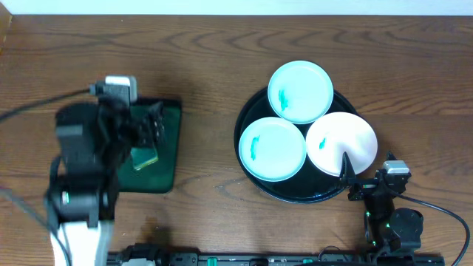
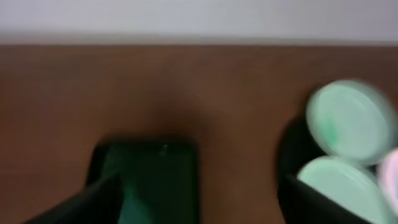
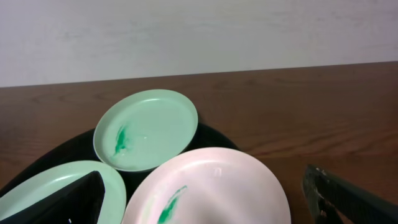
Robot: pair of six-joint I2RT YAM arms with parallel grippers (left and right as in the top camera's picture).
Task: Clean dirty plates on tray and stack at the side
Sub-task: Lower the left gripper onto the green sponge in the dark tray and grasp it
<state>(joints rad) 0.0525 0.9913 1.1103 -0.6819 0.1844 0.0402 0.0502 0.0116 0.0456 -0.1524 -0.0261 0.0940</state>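
The yellow-green sponge [image 1: 144,158] is on the dark-green tray, below the open fingers of my left gripper. The gripper will tilt downward next and lower its open fingers onto the sponge.
Three small plates lie on the round black tray [image 1: 247,118]. The far plate [image 1: 300,91] and the left plate [image 1: 273,148] are pale mint with teal smears. The right plate [image 1: 342,142] is white and overhangs the tray's rim; the right wrist view shows a green smear on it [image 3: 211,186]. My right gripper [image 1: 355,177] is open just in front of the white plate, its fingers [image 3: 205,205] raised well above the table. My left gripper [image 1: 151,133] hangs open and empty over the rectangular dark-green tray [image 1: 168,155]; the left wrist view [image 2: 199,205] is blurred.
A yellow-green sponge [image 1: 145,157] lies on the dark-green tray, partly under my left arm. The wooden table [image 1: 207,66] runs between the two trays. A black rail [image 1: 222,258] edges the table's front.
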